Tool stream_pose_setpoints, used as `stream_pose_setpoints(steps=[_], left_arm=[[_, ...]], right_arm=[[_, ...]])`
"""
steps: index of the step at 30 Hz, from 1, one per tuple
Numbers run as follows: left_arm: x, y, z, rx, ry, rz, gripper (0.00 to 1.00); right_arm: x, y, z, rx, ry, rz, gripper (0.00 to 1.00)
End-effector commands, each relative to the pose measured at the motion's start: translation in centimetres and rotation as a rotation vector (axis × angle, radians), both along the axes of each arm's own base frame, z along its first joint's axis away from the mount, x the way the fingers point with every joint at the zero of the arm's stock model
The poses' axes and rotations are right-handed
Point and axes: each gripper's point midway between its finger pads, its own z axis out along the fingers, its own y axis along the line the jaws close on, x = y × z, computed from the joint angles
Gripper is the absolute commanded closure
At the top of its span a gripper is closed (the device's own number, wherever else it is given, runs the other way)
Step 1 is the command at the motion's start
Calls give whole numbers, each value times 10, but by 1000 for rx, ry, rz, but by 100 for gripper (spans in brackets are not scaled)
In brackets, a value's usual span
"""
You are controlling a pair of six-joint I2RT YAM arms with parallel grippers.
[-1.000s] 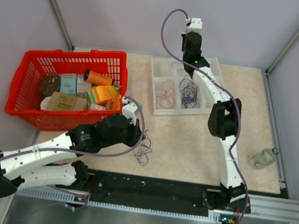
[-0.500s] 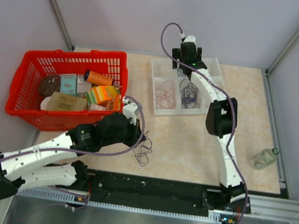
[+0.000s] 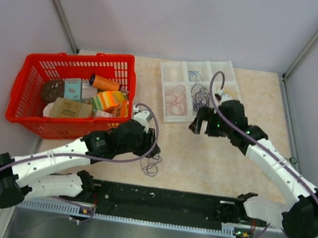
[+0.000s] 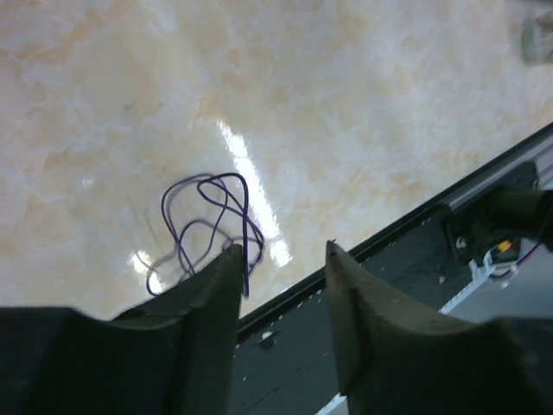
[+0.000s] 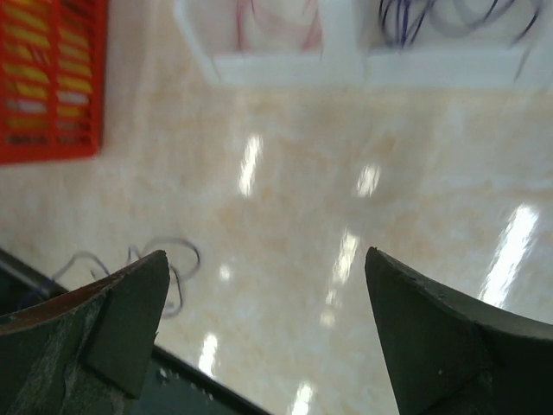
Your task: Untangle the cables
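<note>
The purple cables (image 3: 151, 165) (image 5: 176, 270) are outside the white tray, so next my right gripper will move back from the tray, to the left in the top view, and down onto them.
A small tangle of thin purple cables (image 3: 151, 165) lies on the table by the near edge; in the left wrist view these cables (image 4: 207, 226) form loose loops. My left gripper (image 3: 147, 145) hovers just over them, its jaws (image 4: 281, 259) apart with nothing between; one strand ends beside the left finger (image 4: 226, 285). More cables lie in the white tray (image 3: 168, 115): pink ones (image 3: 177, 98) and dark blue ones (image 3: 200, 98). My right gripper (image 3: 199, 125) hangs just in front of the tray, wide open (image 5: 266, 255) and holding nothing.
A red basket (image 3: 28, 118) of boxes and packets stands at the left. A small bottle (image 3: 281, 167) lies at the right edge. A black rail (image 3: 159, 202) runs along the near edge. The right wrist view shows the tray wall (image 5: 346, 65) and the basket (image 5: 52, 78).
My right arm has drawn back from over the tray toward the table's middle and its gripper has gone from shut to open. My left gripper has opened over the purple cables.
</note>
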Motion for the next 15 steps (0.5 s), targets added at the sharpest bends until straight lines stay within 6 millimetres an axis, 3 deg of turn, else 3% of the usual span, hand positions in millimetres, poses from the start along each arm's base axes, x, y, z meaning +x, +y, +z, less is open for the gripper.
stream_pose_setpoints(steps=[1,4,8,15], left_arm=[[-2,12,12,-18,-15,39,47],[-2,32,26,-54,-82,88,39],[-4,60,60,-96,-184,136,34],[-13,121,104,-120,-285,280,34]], right_arm=[[-60,18,-36,104,95,109,5],[-80,40,-41,185,54,228,5],[-87,73,-54,167,15,327,2],[-86,150,-84,-66,-54,441,1]])
